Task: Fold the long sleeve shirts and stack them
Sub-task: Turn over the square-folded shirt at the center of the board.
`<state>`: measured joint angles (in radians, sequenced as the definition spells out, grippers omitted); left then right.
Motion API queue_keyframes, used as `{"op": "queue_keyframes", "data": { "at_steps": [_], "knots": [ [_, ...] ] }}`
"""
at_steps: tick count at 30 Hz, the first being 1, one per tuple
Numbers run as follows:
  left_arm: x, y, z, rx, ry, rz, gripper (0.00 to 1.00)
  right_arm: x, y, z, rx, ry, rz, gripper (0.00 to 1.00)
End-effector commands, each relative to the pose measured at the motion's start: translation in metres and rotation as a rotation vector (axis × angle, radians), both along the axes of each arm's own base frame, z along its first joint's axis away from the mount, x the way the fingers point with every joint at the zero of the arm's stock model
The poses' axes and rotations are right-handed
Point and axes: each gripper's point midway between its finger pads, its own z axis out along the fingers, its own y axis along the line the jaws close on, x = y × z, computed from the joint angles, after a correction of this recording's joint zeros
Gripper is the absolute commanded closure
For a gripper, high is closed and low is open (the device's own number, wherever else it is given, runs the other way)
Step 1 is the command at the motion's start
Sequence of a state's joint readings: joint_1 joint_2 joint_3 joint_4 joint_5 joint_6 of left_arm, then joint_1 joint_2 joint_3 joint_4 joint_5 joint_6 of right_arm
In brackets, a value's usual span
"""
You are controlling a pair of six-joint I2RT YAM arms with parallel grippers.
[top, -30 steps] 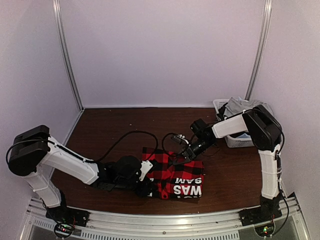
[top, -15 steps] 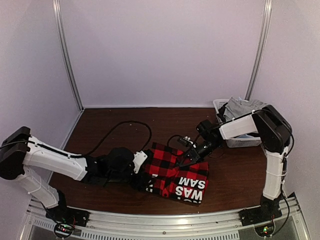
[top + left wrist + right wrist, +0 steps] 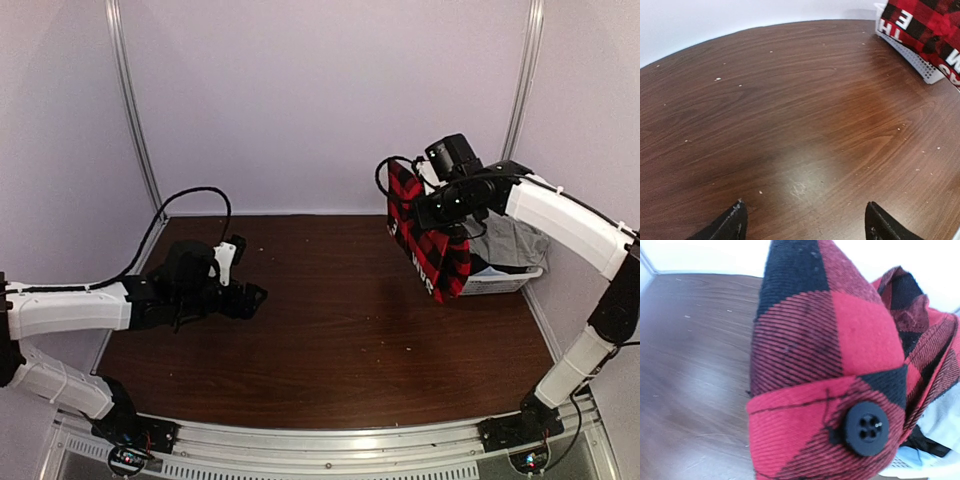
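The shirt [image 3: 432, 250] in my right gripper goes back and to the gripper's left in the top view next, then down and free, since bare wood lies there.
A red-and-black check long sleeve shirt [image 3: 432, 250] with white lettering hangs bunched in the air at the back right, its lower end against the basket's near rim. My right gripper [image 3: 428, 208] is shut on its top. In the right wrist view the shirt [image 3: 810, 365] and a black button [image 3: 866, 428] fill the middle and right and hide the fingers, with bare table at the left. My left gripper [image 3: 250, 298] hovers low over the left of the table, open and holding nothing. In the left wrist view its fingertips [image 3: 735, 220] stand wide apart above bare wood, with the shirt [image 3: 925, 25] far off at the top right.
A white mesh basket [image 3: 500, 282] stands at the back right corner with a grey garment [image 3: 512, 240] in it; its rim [image 3: 912, 55] also shows in the left wrist view. A black cable [image 3: 190, 200] loops above the left arm. The brown table [image 3: 340, 330] is walled on three sides.
The right arm has lifted the shirt off the front middle of the table and carried it up and right to the basket. The left gripper let go, opened and drew back left.
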<state>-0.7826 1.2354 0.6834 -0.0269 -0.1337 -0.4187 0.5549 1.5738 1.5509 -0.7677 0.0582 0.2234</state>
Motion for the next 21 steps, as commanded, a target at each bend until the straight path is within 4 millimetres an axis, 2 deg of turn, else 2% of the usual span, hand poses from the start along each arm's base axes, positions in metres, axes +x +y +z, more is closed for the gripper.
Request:
{"op": "queue_keyframes", "data": {
  "at_steps": [1, 7, 13, 15, 17, 21],
  "knots": [
    [0.02, 0.019, 0.017, -0.006, -0.002, 0.094, 0.18, -0.01, -0.008, -0.031, -0.352, -0.019, -0.19, 1.0],
    [0.028, 0.033, 0.023, 0.004, 0.008, 0.143, 0.18, -0.041, 0.065, -0.077, -0.54, -0.043, -0.145, 0.99],
    [0.029, 0.057, 0.021, 0.015, 0.032, 0.217, 0.18, -0.094, 0.159, -0.118, -0.584, -0.039, 0.03, 0.9],
    [0.03, 0.065, 0.021, 0.022, 0.035, 0.241, 0.18, -0.11, 0.184, -0.131, -0.566, -0.027, 0.08, 0.84],
    [0.032, 0.074, 0.023, 0.035, 0.035, 0.264, 0.18, -0.126, 0.204, -0.144, -0.548, -0.011, 0.126, 0.73],
    [0.036, 0.086, 0.025, 0.052, 0.03, 0.287, 0.18, -0.155, 0.237, -0.164, -0.5, 0.02, 0.204, 0.42]
  ]
}}
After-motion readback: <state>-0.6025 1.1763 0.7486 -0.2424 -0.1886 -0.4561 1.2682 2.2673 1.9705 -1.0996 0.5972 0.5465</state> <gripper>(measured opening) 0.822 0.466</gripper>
